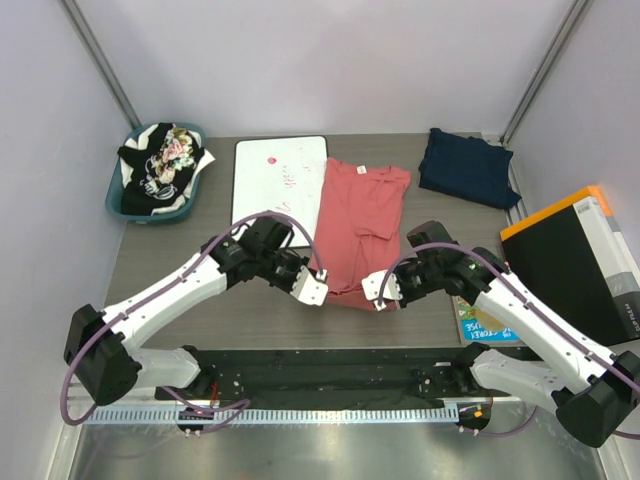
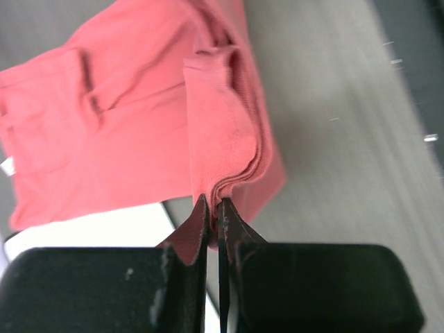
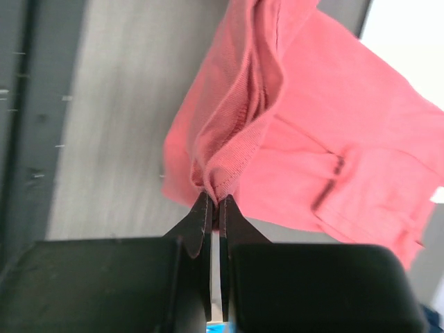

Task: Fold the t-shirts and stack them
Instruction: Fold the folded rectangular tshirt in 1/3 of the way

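The right gripper will next move the t-shirt's bunched hem outward and let go of it over the folded sleeve's near edge (image 1: 379, 232) (image 3: 331, 186), because that edge is outward of the gripper.
A salmon t-shirt (image 1: 358, 225) lies lengthwise on the table, its sides folded in to a narrow strip. My left gripper (image 1: 318, 289) is shut on the near left corner of its hem (image 2: 222, 182). At the near right corner, my right gripper (image 1: 373, 290) is shut on the bunched hem (image 3: 225, 177). Both pinched corners are lifted well off the table. A dark navy t-shirt (image 1: 466, 166) lies folded at the back right. More t-shirts, black, white and floral (image 1: 165, 165), are heaped in a basket.
A teal basket (image 1: 118, 199) stands at the back left. A white board with a black rim (image 1: 279, 185) lies left of the salmon shirt. A black and orange box (image 1: 578, 265) and a small booklet (image 1: 484, 325) sit at the right.
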### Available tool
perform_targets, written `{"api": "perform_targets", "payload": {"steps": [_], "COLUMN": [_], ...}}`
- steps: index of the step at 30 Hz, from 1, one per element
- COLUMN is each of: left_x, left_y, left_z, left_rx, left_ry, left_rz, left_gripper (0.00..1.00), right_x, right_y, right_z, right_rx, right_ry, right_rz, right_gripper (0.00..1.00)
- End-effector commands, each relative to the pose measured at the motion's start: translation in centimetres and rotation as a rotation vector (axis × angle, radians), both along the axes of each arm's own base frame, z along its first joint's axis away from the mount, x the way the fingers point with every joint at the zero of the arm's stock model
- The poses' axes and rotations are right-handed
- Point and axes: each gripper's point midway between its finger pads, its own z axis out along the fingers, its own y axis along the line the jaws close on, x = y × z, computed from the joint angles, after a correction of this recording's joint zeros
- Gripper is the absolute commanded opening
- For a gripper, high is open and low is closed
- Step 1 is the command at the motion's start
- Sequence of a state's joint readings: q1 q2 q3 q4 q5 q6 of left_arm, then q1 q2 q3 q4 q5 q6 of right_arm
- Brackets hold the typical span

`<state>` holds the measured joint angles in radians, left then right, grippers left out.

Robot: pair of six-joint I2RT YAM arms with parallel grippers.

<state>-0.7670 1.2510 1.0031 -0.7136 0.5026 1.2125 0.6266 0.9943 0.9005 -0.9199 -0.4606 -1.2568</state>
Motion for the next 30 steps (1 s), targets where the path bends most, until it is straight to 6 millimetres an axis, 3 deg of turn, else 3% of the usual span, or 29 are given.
{"api": "perform_targets", "payload": {"steps": [1,9,18,30], "left_x": [4.2,7.8,9.8,13.5], "left_y": [-1.3,-2.5,-4.1,-4.0], "left_z": [3.5,3.8,2.5,0.8], "left_rx": [-0.096,-0.123,-0.127,-0.114], "left_ry": [-0.132,-0.16,-0.141,-0.147], "left_rz": [-0.007,-0.011,-0.04,-0.019], "left_gripper": [0.0,0.0,0.0,0.0], "right_x": [4.0,6.6,9.5,12.6], "right_y": [0.6,-0.7,-2.3,-3.3], "right_z": [2.3,1.3,-0.1,-2.6], "right_rx": [0.038,-0.005,-0.016,-0.027], "right_ry": [-0.167,-0.196,-0.211,-0.201], "right_rz": [-0.074,-0.158,-0.271,-0.354], "right_gripper": [0.01,0.01,0.01,0.01]}}
